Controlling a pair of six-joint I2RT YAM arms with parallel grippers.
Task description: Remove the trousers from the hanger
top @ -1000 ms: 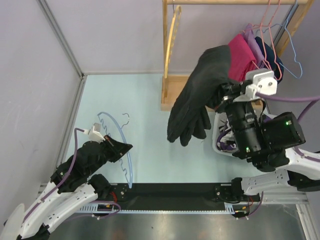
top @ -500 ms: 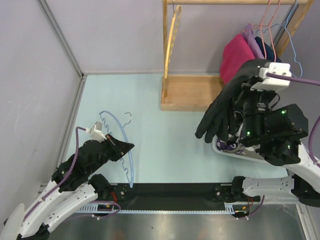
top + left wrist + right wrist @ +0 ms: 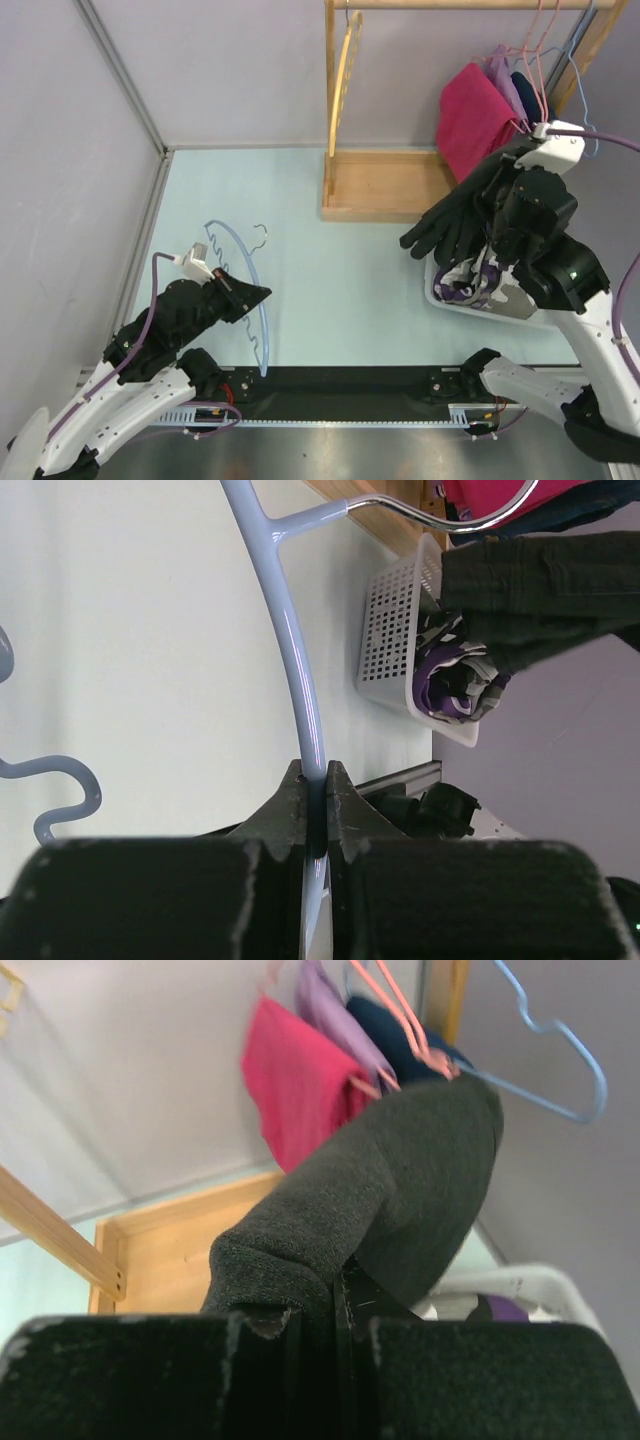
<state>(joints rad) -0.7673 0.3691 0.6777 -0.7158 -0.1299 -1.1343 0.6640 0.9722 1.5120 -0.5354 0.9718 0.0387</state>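
Note:
The trousers [image 3: 455,220] hang clear of the hanger. Next, my right gripper tilts and moves down and back over the clothes in the white basket to release them.
My left gripper [image 3: 258,294] is shut on a bare light-blue hanger [image 3: 243,265], held just above the table at the left; the wrist view shows the hanger's bar [image 3: 296,670] pinched between the jaws. My right gripper [image 3: 497,215] is shut on the black trousers [image 3: 455,220], which hang from it in the air over a white basket [image 3: 440,295]. In the right wrist view the dark cloth [image 3: 400,1185] bunches over my closed fingers. The trousers are off the hanger.
The white basket [image 3: 395,630] holds purple and patterned clothes. A wooden rack [image 3: 375,185] stands at the back with pink, purple and navy garments [image 3: 475,115] on hangers and an empty yellow hanger. Walls close the left and back.
My right arm has carried the trousers from the table's middle to the right, over the basket. The left gripper and its hanger have barely shifted.

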